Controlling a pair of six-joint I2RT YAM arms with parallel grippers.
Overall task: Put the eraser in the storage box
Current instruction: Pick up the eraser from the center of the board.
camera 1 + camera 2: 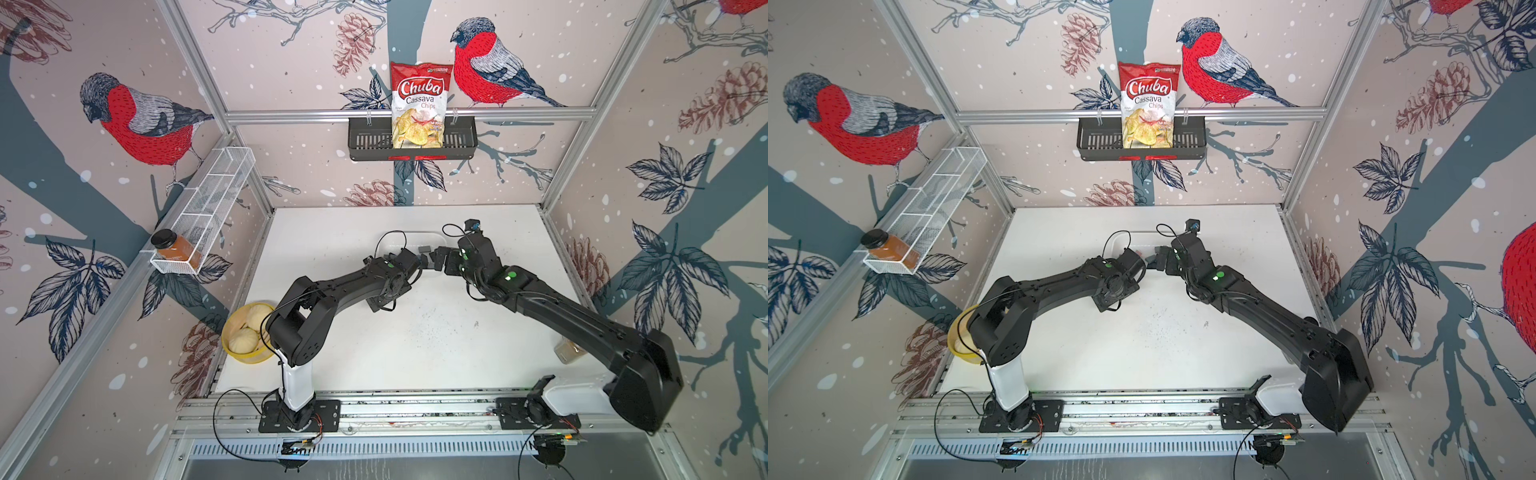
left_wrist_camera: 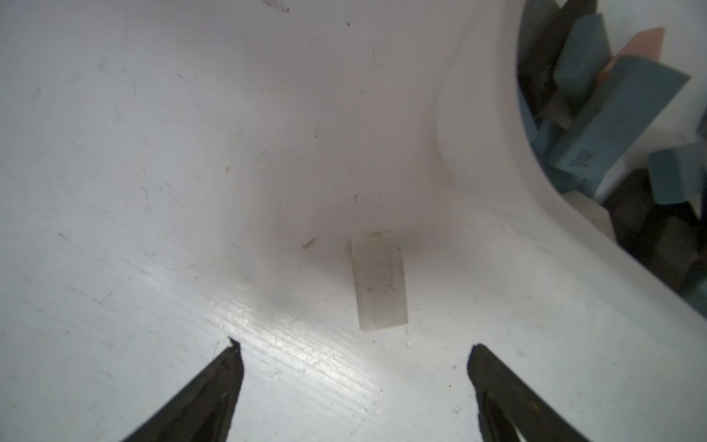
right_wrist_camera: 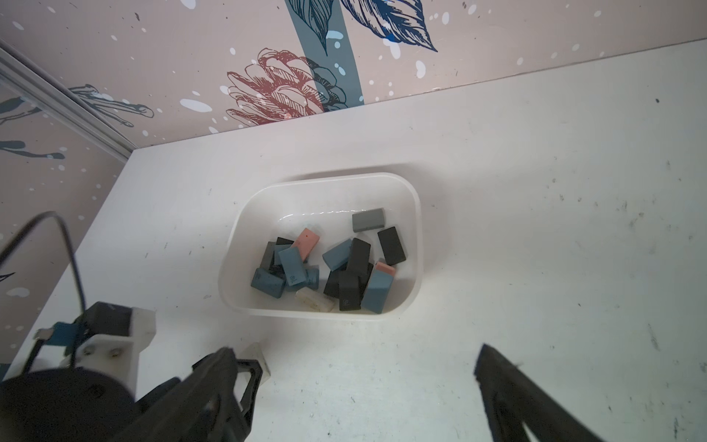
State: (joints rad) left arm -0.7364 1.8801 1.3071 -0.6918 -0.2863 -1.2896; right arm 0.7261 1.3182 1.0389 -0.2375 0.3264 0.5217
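The left gripper moves down onto the near half of the whitish eraser next and closes on the eraser's long sides, since these face the two open fingers.
A whitish eraser lies flat on the white table, just outside the storage box. My left gripper hangs open over the table, and the eraser sits a little ahead of its tips, touching neither finger. The right wrist view shows the shallow white storage box holding several blue, black, grey and pink erasers. There, my right gripper is open and empty, short of the box's near wall. A corner of the whitish eraser shows beside the left gripper's finger. In both top views the two grippers meet at the box.
A chips bag stands in a black slotted basket on the back wall. A white wire rack on the left wall holds a jar. A yellow bowl of buns sits front left, and a jar stands by the right arm.
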